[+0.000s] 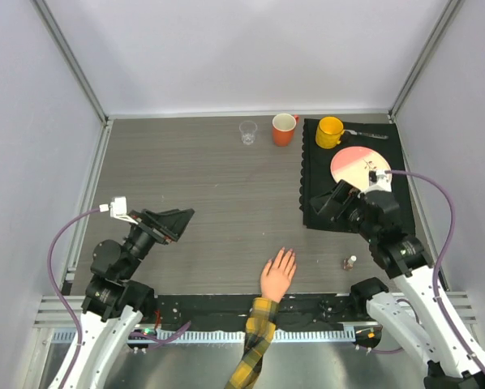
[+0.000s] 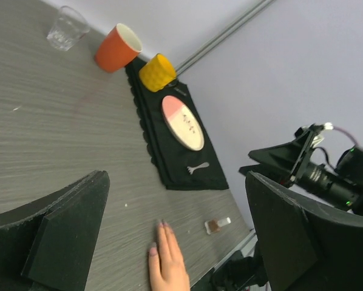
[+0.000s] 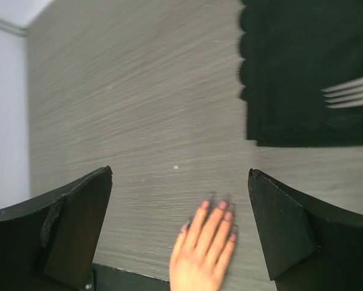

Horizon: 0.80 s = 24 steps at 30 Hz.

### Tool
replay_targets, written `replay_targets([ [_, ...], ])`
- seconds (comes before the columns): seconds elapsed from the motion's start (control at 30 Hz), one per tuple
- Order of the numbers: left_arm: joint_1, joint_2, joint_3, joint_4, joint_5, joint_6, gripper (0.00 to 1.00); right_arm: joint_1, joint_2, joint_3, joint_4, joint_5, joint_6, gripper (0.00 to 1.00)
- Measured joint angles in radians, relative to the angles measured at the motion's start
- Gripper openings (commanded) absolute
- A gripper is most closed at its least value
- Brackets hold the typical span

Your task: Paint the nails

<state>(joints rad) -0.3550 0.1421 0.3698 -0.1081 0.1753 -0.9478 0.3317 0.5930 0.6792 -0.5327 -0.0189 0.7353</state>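
Observation:
The right gripper moves back and down with a turn onto the nail polish bottle's white cap next. The bottle lies below it and nearer my base.
A peach fake hand with a yellow-and-black plaid sleeve lies flat at the table's near edge, fingers pointing away. Its nails look pinkish-mauve in the right wrist view; the hand also shows in the left wrist view. A small nail polish bottle lies on the table right of the hand, also in the left wrist view. My left gripper is open and empty, raised left of the hand. My right gripper is open and empty, above the black mat's near edge.
A black mat at the back right holds a pink-and-white plate, a yellow mug and a fork. An orange mug and a clear glass stand at the back.

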Motion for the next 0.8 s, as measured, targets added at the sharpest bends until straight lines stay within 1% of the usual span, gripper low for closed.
replay_targets([
  [0.17,0.0,0.036,0.04,-0.105,0.024,0.097,1.0,0.0,0.129,0.178,-0.247,0.158,-0.005,1.0],
  [0.33,-0.001,0.093,0.091,-0.154,0.08,0.183,1.0,0.0,0.221,0.278,-0.405,0.297,-0.016,1.0],
  [0.5,-0.002,0.177,0.142,-0.179,0.166,0.25,1.0,-0.029,0.318,0.281,-0.497,0.379,-0.019,0.95],
  [0.6,-0.018,0.212,0.176,-0.192,0.193,0.299,1.0,-0.102,0.356,0.246,-0.504,0.381,-0.026,0.85],
  [0.63,-0.028,0.216,0.182,-0.192,0.196,0.311,1.0,-0.138,0.359,0.229,-0.506,0.378,-0.029,0.77],
  [0.73,-0.057,0.221,0.184,-0.192,0.208,0.337,1.0,-0.216,0.36,0.187,-0.52,0.357,-0.029,0.76],
  [0.8,-0.068,0.225,0.184,-0.192,0.213,0.349,1.0,-0.229,0.37,0.169,-0.532,0.342,-0.028,0.76],
])
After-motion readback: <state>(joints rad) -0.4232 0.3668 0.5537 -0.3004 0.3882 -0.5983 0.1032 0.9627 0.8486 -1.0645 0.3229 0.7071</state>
